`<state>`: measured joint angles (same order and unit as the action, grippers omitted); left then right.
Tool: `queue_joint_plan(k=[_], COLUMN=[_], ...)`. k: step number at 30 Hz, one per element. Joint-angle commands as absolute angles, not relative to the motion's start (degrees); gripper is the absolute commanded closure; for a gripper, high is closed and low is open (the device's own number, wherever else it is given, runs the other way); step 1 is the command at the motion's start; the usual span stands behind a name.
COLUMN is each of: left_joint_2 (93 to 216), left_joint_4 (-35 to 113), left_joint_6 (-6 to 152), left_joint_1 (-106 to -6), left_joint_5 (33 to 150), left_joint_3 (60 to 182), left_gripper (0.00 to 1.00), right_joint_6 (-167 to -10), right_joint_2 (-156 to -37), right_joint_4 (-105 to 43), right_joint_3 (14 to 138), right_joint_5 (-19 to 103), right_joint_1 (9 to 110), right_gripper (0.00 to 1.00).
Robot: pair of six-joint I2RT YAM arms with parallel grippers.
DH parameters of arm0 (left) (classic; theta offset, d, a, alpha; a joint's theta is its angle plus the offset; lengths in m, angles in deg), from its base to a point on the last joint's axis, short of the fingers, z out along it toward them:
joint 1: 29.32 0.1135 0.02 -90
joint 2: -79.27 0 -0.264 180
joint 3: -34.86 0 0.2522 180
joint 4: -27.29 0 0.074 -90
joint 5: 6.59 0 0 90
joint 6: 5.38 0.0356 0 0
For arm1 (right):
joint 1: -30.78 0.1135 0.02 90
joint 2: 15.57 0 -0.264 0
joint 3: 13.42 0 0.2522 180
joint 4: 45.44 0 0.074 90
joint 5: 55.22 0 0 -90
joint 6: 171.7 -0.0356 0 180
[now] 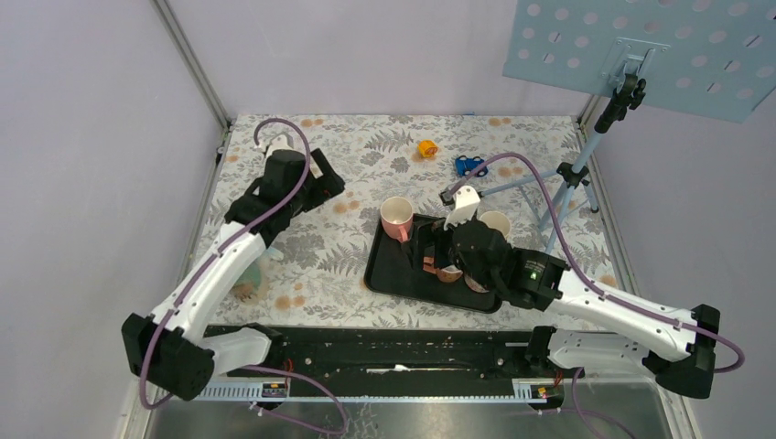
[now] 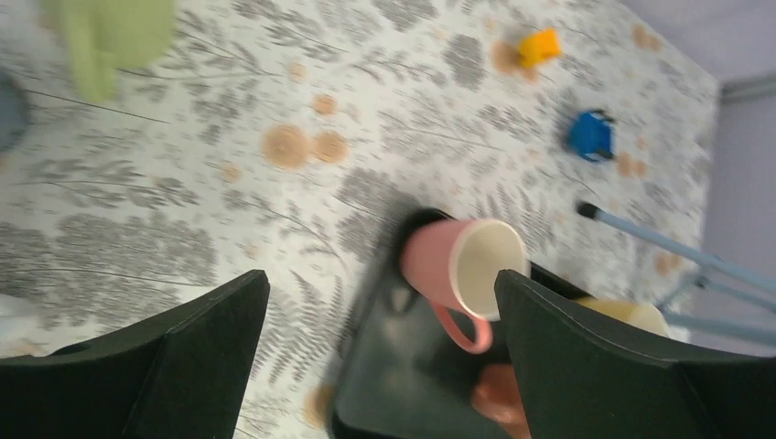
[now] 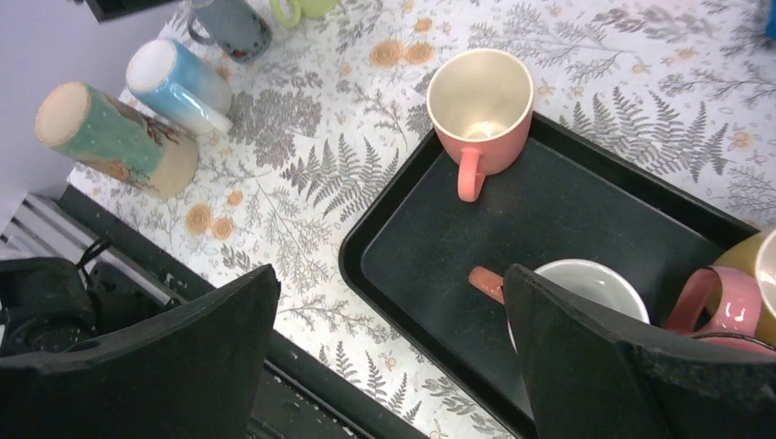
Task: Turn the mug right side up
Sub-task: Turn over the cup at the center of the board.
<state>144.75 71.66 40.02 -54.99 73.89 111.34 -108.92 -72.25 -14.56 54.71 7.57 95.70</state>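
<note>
The green mug's handle [image 2: 89, 71] sticks out clear below the left gripper, to the left in its wrist view, so the left gripper will next move that way and go down around the handle.
A salmon pink mug [image 3: 480, 105] stands mouth up in the far left corner of the black tray [image 3: 430, 229]; it also shows in the top view [image 1: 395, 218] and the left wrist view [image 2: 462, 270]. A white-lined mug with an orange handle [image 3: 586, 288] stands mouth up by my right finger. Off the tray, a teal mug [image 3: 114, 137] and a blue mug [image 3: 178, 82] show closed ends upward. My right gripper [image 3: 392, 274] is open and empty above the tray. My left gripper [image 2: 380, 283] is open and empty, high above the table left of the tray.
A pink mug [image 3: 723, 306] and a yellow mug [image 3: 759, 265] crowd the tray's right end. A grey mug [image 3: 233, 23] and a green mug [image 2: 105, 37] stand further left. A yellow toy [image 1: 426, 147], a blue toy [image 1: 470, 165] and a stand's legs [image 1: 567, 183] are at the back.
</note>
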Motion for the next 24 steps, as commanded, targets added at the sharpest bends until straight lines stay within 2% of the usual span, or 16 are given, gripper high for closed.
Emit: queue_joint_plan(k=[1,7,12,24], left_joint_2=[149.14,157.48,164.96,178.50], left_joint_4=[72.98,70.68,68.43,64.17], left_joint_6=[46.07,54.67,61.19,68.17], left_joint_1=[-47.85,-41.38,-37.77,-31.48], left_joint_5=[71.41,68.82,71.04,78.39], left_joint_3=[114.56,118.56,120.96,124.98], left_gripper=[0.01,0.01,0.01,0.01], right_joint_6=[-105.34,-104.66,-104.46,-104.70], right_joint_2=[-73.92,-75.78,-76.62,-74.50], right_joint_4=[-16.64,-17.83,-17.65,-17.00], right_joint_3=[57.19,57.89,58.27,56.66], right_joint_5=[20.20,28.65,32.19,33.82], right_joint_1=[90.17,85.48,83.64,82.84], right_gripper=[0.00,0.00,0.00,0.00])
